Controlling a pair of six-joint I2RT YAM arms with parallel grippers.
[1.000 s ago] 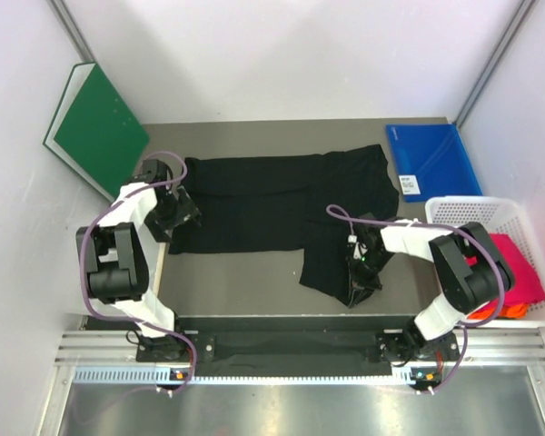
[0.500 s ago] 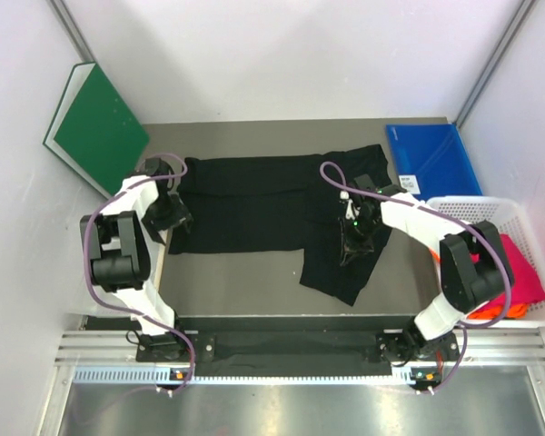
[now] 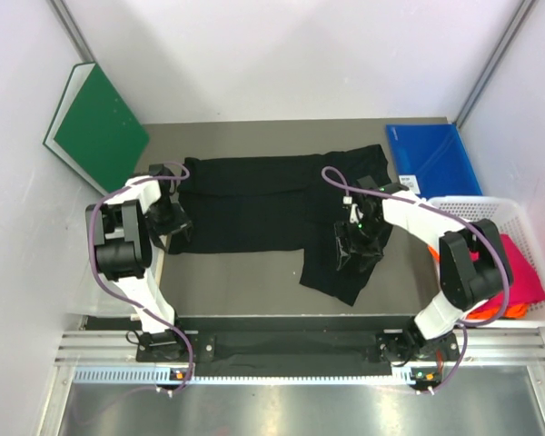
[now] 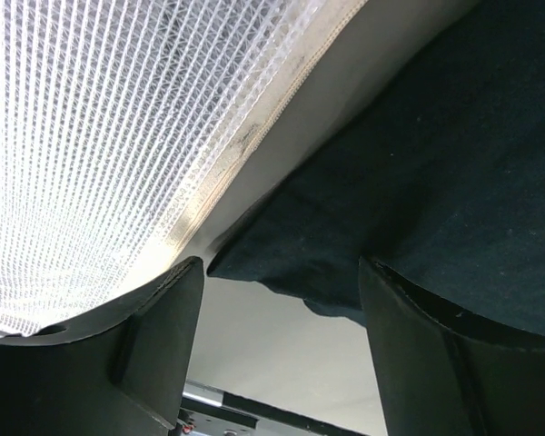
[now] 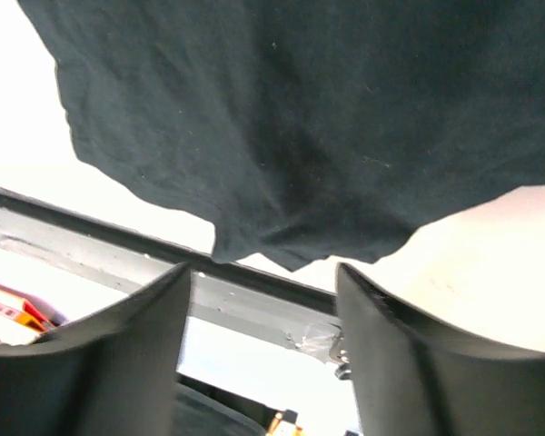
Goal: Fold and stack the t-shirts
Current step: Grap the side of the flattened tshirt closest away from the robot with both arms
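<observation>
The near hem of the black flap is back and down from my right gripper. I should move my right gripper there next.
A large black t-shirt lies spread over the grey table, with one flap reaching toward the near edge at the right. My left gripper sits low at the shirt's left edge. In the left wrist view this gripper is open, and a corner of the black cloth lies just past its fingertips. My right gripper hovers over the shirt's right part. The right wrist view shows that gripper open and empty above the cloth's hem. A pink t-shirt and an orange one lie in the basket.
A white lattice basket stands at the right edge. A blue folder lies at the back right and a green board leans at the back left. White mesh borders the table beside the left gripper.
My right gripper moved from the near flap toward the shirt's middle, then opened wider. The left gripper narrowed a little and shifted slightly along the left edge.
</observation>
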